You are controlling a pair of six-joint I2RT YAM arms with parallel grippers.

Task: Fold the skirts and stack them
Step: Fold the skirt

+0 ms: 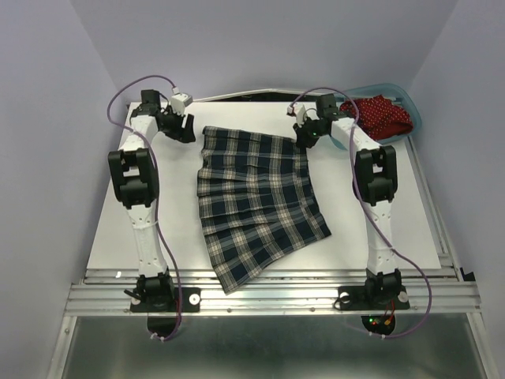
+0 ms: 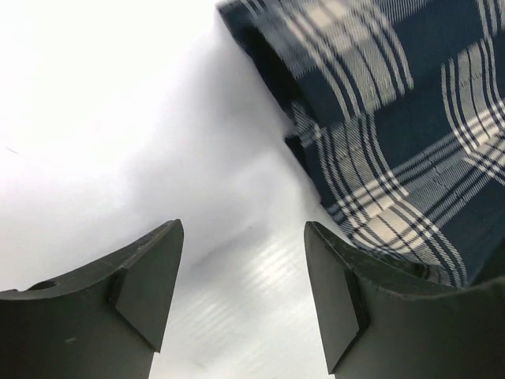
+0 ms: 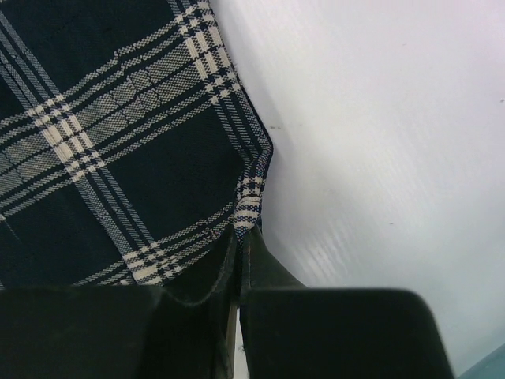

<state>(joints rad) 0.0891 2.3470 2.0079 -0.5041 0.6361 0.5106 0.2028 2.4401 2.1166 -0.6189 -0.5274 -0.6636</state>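
Note:
The plaid skirt still lies spread unfolded, so next I should lift my right gripper, carry it back and let go while it is still well above the table.
The pleated navy-and-white plaid skirt lies spread on the white table, waist toward the right. My right gripper sits at its far right waist corner. In the right wrist view the gripper is shut on the plaid skirt's edge. My left gripper is at the far left hem corner. In the left wrist view it is open just left of the skirt's edge, holding nothing. The red skirt with white dots lies bunched in the teal tub.
The teal plastic tub stands at the table's back right corner, beside the right arm. The white table board ends at a metal rail along the near edge. Purple walls close in on the back and both sides.

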